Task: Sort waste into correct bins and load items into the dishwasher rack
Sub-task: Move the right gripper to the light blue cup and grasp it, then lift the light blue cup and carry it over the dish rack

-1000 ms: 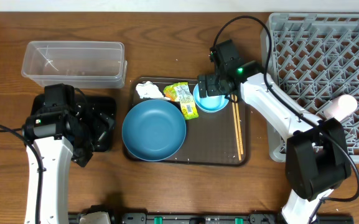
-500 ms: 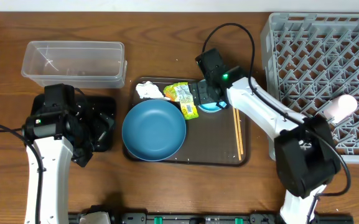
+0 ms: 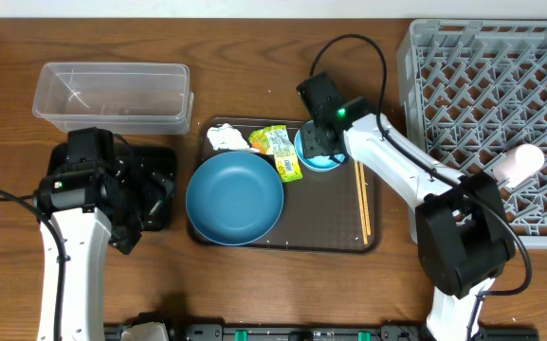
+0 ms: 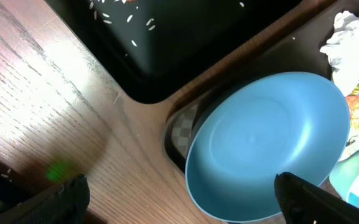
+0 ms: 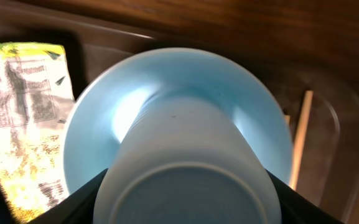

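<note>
Next I should lift my right gripper and swing it past the whitish cup to release, since the grey rack lies to its right in the overhead view.
An upturned light-blue cup stands inside the small light-blue bowl on the brown tray. My right gripper is shut on this cup, one finger pressed against each side. From overhead the right gripper covers the cup over the bowl. The dark-blue plate lies on the tray's left part. Wrapper and tissue lie behind it, and the chopsticks lie along the right side. My left gripper hangs open over the table beside the plate.
The black tray holds scattered rice grains. The clear tub sits at the back left. The grey rack fills the right side, with a whitish cup in it. The brown serving tray is in the middle.
My right gripper has dropped over the bowl, and its jaws have come in from wide open onto the cup. The left arm has not moved.
</note>
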`<state>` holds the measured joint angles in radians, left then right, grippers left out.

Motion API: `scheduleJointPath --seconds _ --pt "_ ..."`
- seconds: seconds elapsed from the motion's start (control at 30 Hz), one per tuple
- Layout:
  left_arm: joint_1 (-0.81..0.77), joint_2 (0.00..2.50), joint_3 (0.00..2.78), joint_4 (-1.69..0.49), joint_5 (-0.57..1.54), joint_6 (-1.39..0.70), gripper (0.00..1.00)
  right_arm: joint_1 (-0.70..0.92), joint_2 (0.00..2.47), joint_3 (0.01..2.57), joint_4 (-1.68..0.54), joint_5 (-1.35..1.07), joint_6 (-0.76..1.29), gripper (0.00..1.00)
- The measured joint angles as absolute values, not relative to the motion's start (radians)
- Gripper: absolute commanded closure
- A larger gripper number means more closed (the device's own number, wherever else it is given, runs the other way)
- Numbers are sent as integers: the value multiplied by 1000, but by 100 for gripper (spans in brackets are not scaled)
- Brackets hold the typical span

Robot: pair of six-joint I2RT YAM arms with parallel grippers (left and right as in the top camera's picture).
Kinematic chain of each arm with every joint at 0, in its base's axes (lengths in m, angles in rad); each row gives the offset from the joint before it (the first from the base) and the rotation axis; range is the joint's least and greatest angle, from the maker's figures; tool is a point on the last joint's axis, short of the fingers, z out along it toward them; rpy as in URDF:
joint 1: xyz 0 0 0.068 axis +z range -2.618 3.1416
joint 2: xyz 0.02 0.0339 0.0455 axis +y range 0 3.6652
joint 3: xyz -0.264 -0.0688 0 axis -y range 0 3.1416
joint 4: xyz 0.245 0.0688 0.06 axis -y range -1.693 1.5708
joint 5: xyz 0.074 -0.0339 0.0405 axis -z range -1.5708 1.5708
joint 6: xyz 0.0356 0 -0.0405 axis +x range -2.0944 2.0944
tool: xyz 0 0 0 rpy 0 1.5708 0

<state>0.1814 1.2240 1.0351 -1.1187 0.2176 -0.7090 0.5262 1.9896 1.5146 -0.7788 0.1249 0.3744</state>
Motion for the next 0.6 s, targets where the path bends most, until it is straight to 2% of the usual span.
scheduleJointPath --seconds 0.33,0.47,0.6 --pt "181 1224 1035 -1119 217 -709 2 473 1965 1787 -1011 130 374 40" --pt "181 1224 1035 -1119 217 -709 2 344 1918 1884 -1074 132 351 40" --pt "181 1224 1035 -1118 217 -709 2 139 1869 1957 -1107 136 305 40"
